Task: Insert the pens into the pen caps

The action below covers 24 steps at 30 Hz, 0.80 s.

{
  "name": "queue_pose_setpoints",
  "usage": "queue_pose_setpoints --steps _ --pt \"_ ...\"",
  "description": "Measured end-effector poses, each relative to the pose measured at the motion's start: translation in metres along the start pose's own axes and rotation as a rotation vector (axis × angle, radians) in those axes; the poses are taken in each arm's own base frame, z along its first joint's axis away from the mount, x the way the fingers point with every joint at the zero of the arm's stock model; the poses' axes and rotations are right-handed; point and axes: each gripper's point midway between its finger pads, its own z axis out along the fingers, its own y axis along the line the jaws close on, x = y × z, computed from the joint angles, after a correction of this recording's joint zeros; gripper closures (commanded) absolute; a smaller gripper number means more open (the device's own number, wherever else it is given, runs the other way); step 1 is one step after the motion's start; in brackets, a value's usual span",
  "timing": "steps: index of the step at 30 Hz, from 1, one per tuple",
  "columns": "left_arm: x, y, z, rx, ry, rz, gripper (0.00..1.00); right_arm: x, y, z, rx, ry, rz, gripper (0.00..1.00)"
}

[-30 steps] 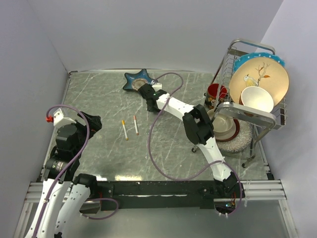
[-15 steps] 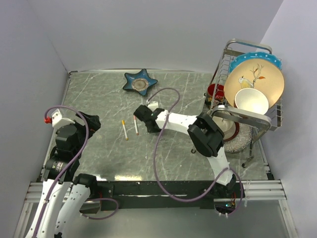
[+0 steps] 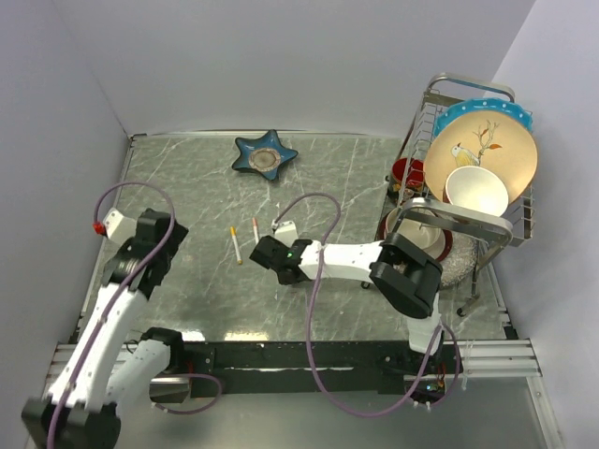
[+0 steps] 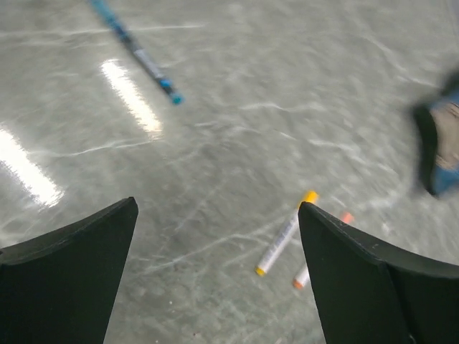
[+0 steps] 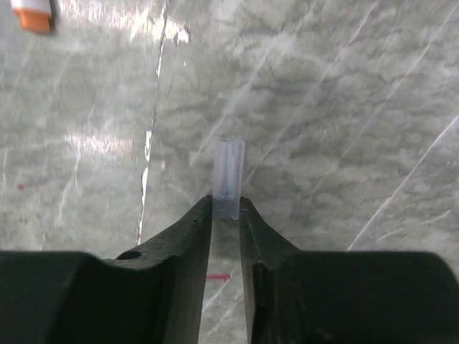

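Next I will move my left gripper toward the left in its wrist view, since the blue stick slants below there, turn in line and lower onto its near end (image 4: 165, 84).
Two thin white pens lie side by side mid-table: one with yellow ends (image 3: 235, 245) (image 4: 285, 242), one with orange ends (image 3: 255, 232) (image 4: 347, 216). I cannot tell whether those coloured ends are caps. My right gripper (image 3: 264, 253) (image 5: 226, 208) is low, just right of the pens, shut on a small translucent tube (image 5: 230, 175) that sticks out past its fingertips. An orange pen end (image 5: 32, 14) shows at that view's top left. My left gripper (image 3: 161, 245) (image 4: 215, 208) is open and empty, left of the pens and above the table.
A dark blue star-shaped dish (image 3: 265, 155) (image 4: 439, 150) sits at the back. A dish rack (image 3: 468, 187) with plates and bowls stands at the right. A thin blue stick (image 4: 136, 54) lies far off in the left wrist view. Purple cables (image 3: 309, 281) loop over the table.
My right arm swung from the star dish at the back down to just beside the pens. My left arm moved down a little.
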Motion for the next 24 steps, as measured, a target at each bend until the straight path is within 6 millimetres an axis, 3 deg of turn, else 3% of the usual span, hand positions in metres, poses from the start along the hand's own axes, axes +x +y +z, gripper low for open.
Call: queue_pose_setpoints --steps 3,12,24 --pt "-0.001 0.013 0.016 -0.151 -0.005 -0.049 0.01 0.004 -0.003 -0.003 -0.007 -0.003 -0.005 0.60" --pt "-0.033 0.066 0.048 -0.427 -0.070 -0.349 0.05 0.007 -0.017 -0.018 -0.022 -0.008 -0.070 0.56" --pt "-0.014 0.071 0.107 -0.611 0.062 -0.465 0.14 -0.037 -0.008 -0.092 -0.195 -0.176 -0.051 0.55"
